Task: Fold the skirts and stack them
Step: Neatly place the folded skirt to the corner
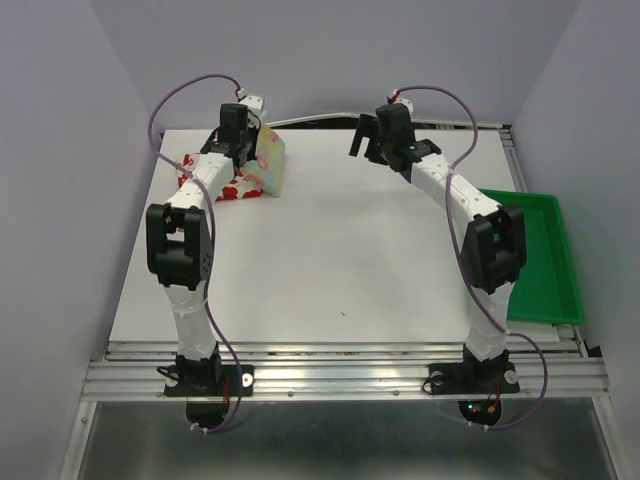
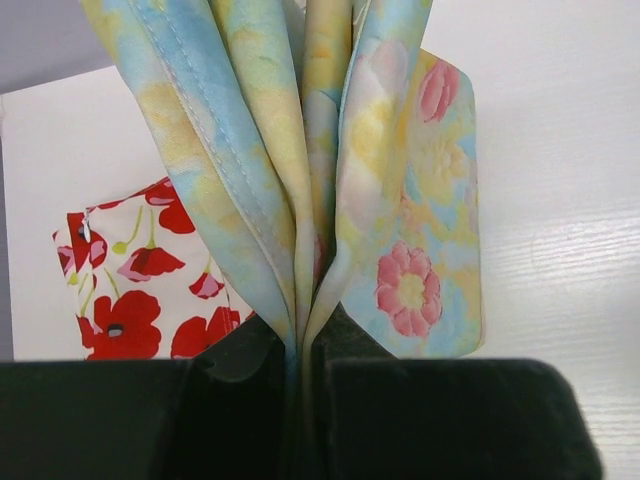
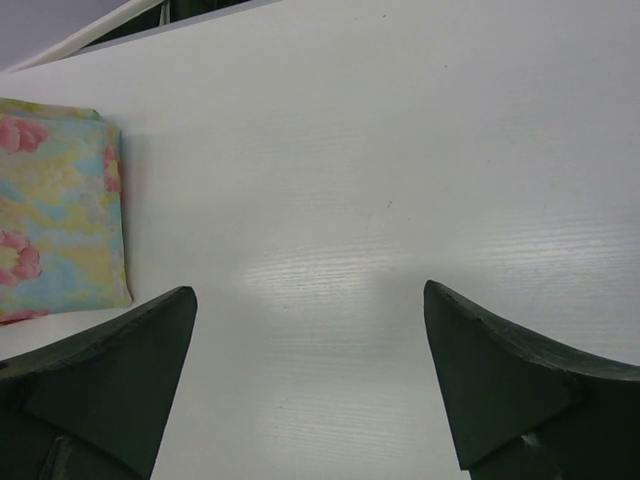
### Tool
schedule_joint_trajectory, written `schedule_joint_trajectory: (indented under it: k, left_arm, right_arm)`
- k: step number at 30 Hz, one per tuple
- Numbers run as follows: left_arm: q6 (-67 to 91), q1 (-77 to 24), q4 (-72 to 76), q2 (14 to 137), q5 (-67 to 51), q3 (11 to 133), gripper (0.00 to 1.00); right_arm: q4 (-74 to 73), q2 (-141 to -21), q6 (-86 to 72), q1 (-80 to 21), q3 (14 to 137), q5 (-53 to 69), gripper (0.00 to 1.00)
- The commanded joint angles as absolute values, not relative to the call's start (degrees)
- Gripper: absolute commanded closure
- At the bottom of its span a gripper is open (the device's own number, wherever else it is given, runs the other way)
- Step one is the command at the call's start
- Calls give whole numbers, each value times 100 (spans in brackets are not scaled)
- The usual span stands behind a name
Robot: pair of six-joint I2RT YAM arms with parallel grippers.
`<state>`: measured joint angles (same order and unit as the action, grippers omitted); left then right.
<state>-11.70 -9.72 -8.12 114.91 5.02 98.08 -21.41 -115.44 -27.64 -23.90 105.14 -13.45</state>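
The pastel skirt will be lowered next by my left gripper, to the left in the top view, onto the white skirt's end by the purple wall.
The pale yellow pastel floral skirt hangs folded from my left gripper at the far left of the table. In the left wrist view the jaws are shut on a bunch of its cloth. The white skirt with red flowers lies flat on the table under and left of it, and shows in the left wrist view. My right gripper is open and empty above bare table at the far middle; its wrist view shows the pastel skirt to its left.
A green plastic tray sits at the right edge of the table. Purple walls close in on both sides. A white cable runs along the far edge.
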Motion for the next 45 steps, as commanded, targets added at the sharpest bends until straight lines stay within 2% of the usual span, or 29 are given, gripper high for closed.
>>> schedule_joint_trajectory:
  k: [1,12,21,30,39,41,45]
  left_arm:
    - [-1160,-914,-659,11101,563,10178,100]
    - [-817,-694,-765,10995,325,10204,100]
    - [-343,-62,-361,10968,-412,9625,100]
    - [149,772,-246,12030,-1309,9343,100]
    - [-193,984,-316,12507,-1046,9492,100]
    - [-246,993,-316,12524,-950,9483,99]
    - [-308,993,-255,12437,-862,9378,89]
  right_arm:
    - [-1934,-11540,-2760,-2373,10547,-1336,0]
    - [-1925,-11549,-2742,-2373,10503,-1318,0]
    - [-1934,-11558,-2716,-2373,10441,-1248,0]
    - [-1916,-11549,-2646,-2373,10327,-1213,0]
    - [-1907,-11593,-2646,-2373,10283,-1116,0]
    - [-1907,-11593,-2637,-2373,10275,-1090,0]
    - [-1907,-11549,-2637,-2373,10266,-1099,0]
